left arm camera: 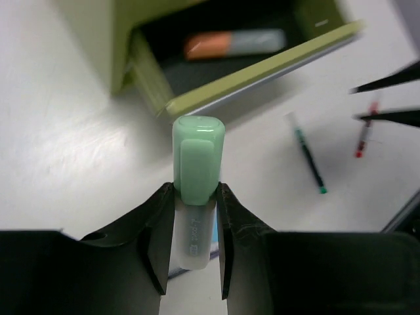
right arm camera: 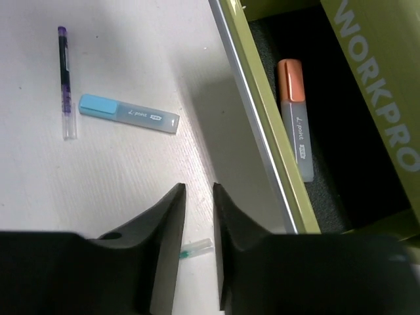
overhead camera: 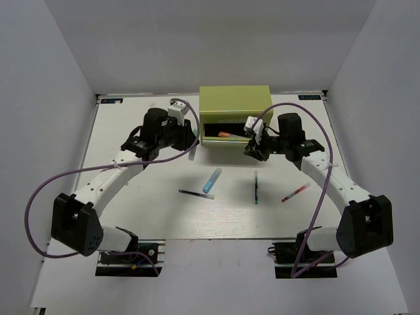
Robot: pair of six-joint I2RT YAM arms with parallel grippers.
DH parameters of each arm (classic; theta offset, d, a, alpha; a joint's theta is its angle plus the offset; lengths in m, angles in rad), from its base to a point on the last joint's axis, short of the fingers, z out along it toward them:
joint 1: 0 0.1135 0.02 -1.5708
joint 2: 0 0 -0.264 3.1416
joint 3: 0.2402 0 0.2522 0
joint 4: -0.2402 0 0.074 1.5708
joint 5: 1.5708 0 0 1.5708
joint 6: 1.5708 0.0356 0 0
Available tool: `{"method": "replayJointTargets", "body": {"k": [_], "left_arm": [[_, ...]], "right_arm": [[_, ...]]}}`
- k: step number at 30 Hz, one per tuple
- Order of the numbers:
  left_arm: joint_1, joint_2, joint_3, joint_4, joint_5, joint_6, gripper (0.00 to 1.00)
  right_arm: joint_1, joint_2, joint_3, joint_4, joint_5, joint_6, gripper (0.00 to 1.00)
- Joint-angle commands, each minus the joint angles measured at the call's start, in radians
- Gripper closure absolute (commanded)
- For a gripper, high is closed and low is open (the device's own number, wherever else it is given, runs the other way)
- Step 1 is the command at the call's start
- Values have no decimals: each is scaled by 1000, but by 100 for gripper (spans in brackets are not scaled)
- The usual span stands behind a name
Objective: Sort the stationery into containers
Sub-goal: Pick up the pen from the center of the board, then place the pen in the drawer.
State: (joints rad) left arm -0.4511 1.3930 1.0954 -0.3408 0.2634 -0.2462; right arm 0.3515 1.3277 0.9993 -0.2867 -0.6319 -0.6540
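The left gripper needs to swing to the right in the top view, over the open drawer, and release the light-green marker there, because an orange marker is already inside the drawer.
My left gripper is shut on the light-green marker, held cap-forward just left of the olive chest's open drawer. An orange marker lies in that drawer and also shows in the right wrist view. My right gripper is narrowly open and empty, above the table by the drawer front. On the table lie the light-blue marker, purple pen, dark-green pen and red pen.
White walls enclose the table on three sides. The chest stands at the back centre; its front reads WORKPRO. Purple cables loop off both arms. My two grippers flank the drawer closely.
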Motion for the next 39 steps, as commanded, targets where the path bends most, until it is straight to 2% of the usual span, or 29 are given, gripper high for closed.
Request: {"method": "replayJointTargets", "body": {"k": [1, 2, 5, 10, 15, 23, 25, 26, 27, 28, 29, 31, 34, 35, 39], "left_arm": [[-9, -69, 7, 218, 207, 160, 84], [-9, -69, 21, 229, 220, 186, 84], [-9, -13, 75, 264, 295, 303, 84], [-29, 95, 167, 390, 367, 389, 84], [-50, 210, 247, 476, 381, 442, 86], [-95, 330, 311, 454, 320, 502, 84], [-107, 353, 311, 444, 297, 515, 78], [-116, 353, 311, 444, 277, 515, 69], [-126, 353, 311, 430, 264, 524, 65], [-126, 362, 311, 430, 245, 524, 60], [-136, 362, 311, 430, 231, 524, 51], [-136, 362, 311, 430, 205, 524, 46], [-146, 362, 323, 430, 175, 524, 38], [-146, 371, 324, 430, 163, 524, 24], [-155, 371, 360, 430, 151, 489, 22]], "right_arm": [[-11, -47, -2, 40, -32, 22, 73], [-13, -50, -5, 40, -32, 21, 85], [-19, -61, -7, 40, -38, 20, 100], [-31, -85, -21, 50, -28, 33, 100], [-48, -125, -63, 73, -15, 36, 100], [-68, -150, -82, 80, -18, 50, 100], [-74, -150, -82, 84, -22, 51, 96], [-77, -150, -85, 83, -22, 50, 92], [-74, -153, -87, 87, -25, 45, 85], [-74, -151, -85, 80, -31, 45, 69], [-74, -154, -85, 74, -41, 28, 63], [-75, -150, -87, 63, -64, 13, 53], [-75, -142, -85, 47, -86, -10, 49], [-72, -142, -82, 38, -101, -15, 47], [-74, -128, -73, -12, -169, -141, 45]]}}
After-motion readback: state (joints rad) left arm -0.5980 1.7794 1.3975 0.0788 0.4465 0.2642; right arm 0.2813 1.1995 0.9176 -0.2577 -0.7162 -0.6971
